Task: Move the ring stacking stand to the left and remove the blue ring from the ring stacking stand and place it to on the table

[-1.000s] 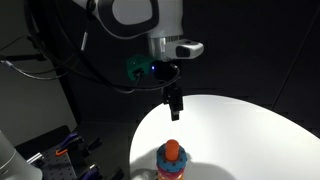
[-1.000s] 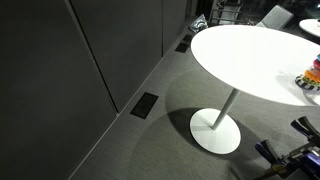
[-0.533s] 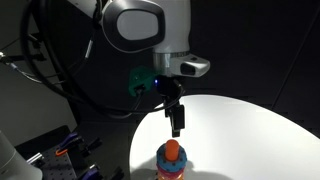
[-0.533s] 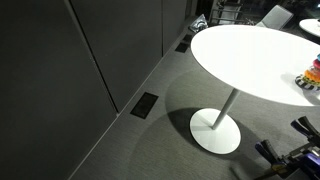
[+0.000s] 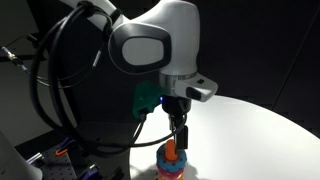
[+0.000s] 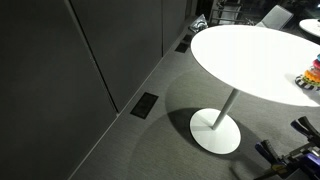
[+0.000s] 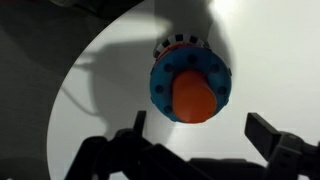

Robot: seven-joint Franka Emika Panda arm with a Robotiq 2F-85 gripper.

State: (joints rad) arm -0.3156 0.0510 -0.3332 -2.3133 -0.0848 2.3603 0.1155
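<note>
My gripper should move down next until both fingers are on either side of the stand's orange top (image 5: 171,150) (image 7: 193,97) and then close, because that top is below, in line with the gripper's open gap.
In the wrist view I look straight down on the ring stacking stand's orange top (image 7: 195,97). The blue ring (image 7: 163,88) sits round the post just below it, and the striped base (image 7: 180,42) shows beyond. My gripper (image 7: 204,130) is open, its two dark fingers (image 7: 268,134) spread wide on either side, a little short of the stand, with nothing between them. In an exterior view the gripper (image 5: 178,134) hangs just above the stand (image 5: 172,158) on the white table (image 5: 250,125). The stand (image 6: 312,74) also shows at the picture's right edge in an exterior view.
The stand is close to the round table's rim (image 7: 75,80), with dark floor beyond. The table rests on a single pedestal foot (image 6: 216,130). A floor vent (image 6: 144,105) lies by the dark wall. Equipment (image 5: 60,152) sits low beside the robot.
The arm has come down and swung over the table, so the open gripper has dropped from well above the stand to just over its orange top. The stand has not moved.
</note>
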